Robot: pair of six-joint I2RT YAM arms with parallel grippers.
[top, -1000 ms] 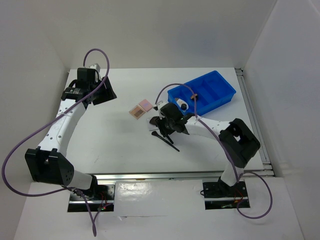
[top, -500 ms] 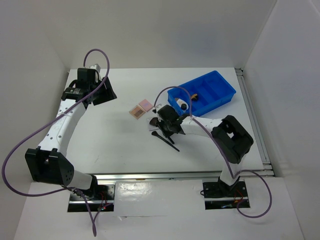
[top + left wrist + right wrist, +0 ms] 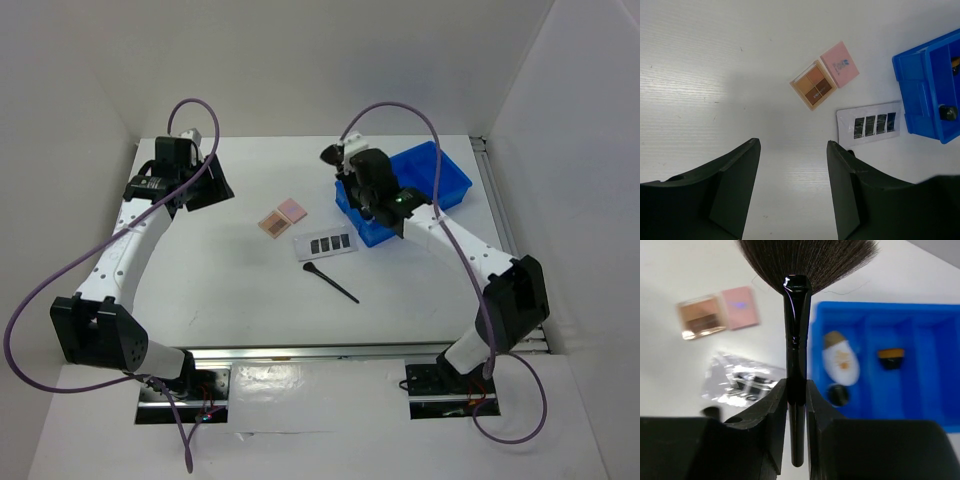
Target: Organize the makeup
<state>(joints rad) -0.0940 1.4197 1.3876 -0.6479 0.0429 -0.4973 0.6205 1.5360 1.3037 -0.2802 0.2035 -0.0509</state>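
I will next shift my right gripper to its right in the wrist view, lower and release the brush, as the orange-and-black item's section [image 3: 891, 385] below has free space on its bottom.
My right gripper [image 3: 796, 390] is shut on the handle of a black fan brush [image 3: 796, 335], bristles pointing up, held in the air over the left end of the blue bin [image 3: 445, 172]. In the top view it is at the bin's left end [image 3: 352, 165]. On the table lie a pink compact [image 3: 292, 209], a tan compact [image 3: 273, 224], a grey strip palette [image 3: 325, 243] and a thin black brush [image 3: 330, 281]. A white tube [image 3: 840, 360] lies in the bin. My left gripper [image 3: 793, 150] is open and empty at the far left [image 3: 210, 185].
The bin [image 3: 935, 390] also holds a small black round item [image 3: 838, 394] and a small orange-and-black item [image 3: 891, 358]. White walls enclose the table on the left, back and right.
My right gripper has lifted the fan brush off the top of the strip palette and carried it up and back to the bin's left end. The left arm has not moved.
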